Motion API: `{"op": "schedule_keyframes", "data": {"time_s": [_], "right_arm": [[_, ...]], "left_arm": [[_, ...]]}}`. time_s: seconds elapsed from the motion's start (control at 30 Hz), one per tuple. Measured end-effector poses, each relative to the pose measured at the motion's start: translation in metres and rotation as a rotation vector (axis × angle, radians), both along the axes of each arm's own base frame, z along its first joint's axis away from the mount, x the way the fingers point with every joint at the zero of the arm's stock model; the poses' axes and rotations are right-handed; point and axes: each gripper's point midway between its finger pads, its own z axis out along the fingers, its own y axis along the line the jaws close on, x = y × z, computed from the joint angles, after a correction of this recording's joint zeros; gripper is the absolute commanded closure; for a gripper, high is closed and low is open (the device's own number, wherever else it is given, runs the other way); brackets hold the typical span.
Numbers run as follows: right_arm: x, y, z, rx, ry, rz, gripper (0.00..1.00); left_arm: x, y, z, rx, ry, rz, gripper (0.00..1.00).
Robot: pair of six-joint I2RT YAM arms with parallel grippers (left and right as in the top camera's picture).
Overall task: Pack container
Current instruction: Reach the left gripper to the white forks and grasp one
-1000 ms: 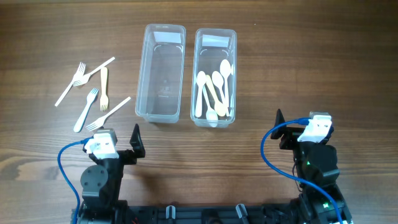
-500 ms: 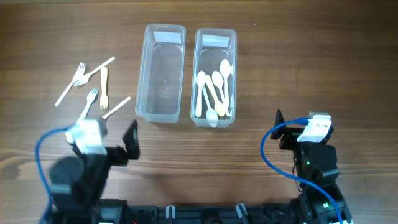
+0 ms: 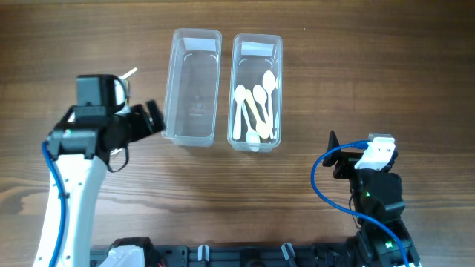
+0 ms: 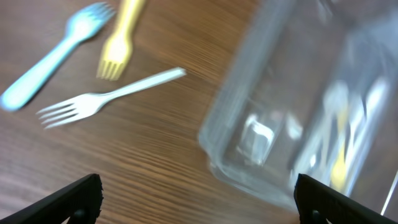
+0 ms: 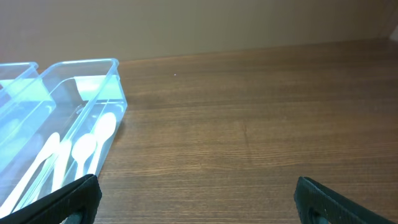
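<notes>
I should move my left gripper down onto the neck of the white fork, turning crosswise, because the fork lies nearly parallel to the line between my fingers.
Two clear plastic containers stand side by side at the back. The left container is empty. The right container holds several white and cream spoons. My left gripper is open, hanging just left of the empty container's near corner. Its wrist view shows a blue fork, a yellow fork and a white fork on the wood. In the overhead view my arm hides most of the forks; one white handle pokes out. My right gripper is open and empty over bare table.
The table is dark wood. The right wrist view shows the spoon container at its left with spoons inside, and bare wood ahead. Blue cables loop beside both arms.
My left arm has swung up from the table's front edge to the forks, now beside the empty container's near left corner. The right arm has not moved.
</notes>
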Motion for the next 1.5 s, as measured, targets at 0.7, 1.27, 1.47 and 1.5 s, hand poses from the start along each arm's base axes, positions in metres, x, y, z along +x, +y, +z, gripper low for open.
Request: {"op": "schedule_keyframes", "data": {"time_s": [0.7, 1.27, 1.47, 1.5], "right_arm": [[0.0, 0.0, 0.0, 0.0, 0.0, 0.0, 0.0], [0.0, 0.0, 0.0, 0.0, 0.0, 0.0, 0.0], [0.0, 0.0, 0.0, 0.0, 0.0, 0.0, 0.0], [0.0, 0.0, 0.0, 0.0, 0.0, 0.0, 0.0]], "left_arm": [[-0.008, 0.052, -0.138, -0.429, 0.195, 1.294, 0.09], [0.03, 0.06, -0.17, -0.466, 0.15, 1.316, 0.73], [0.021, 0.058, -0.174, -0.448, 0.184, 1.324, 0.94], [0.02, 0.058, -0.174, -0.446, 0.189, 1.325, 0.96]]}}
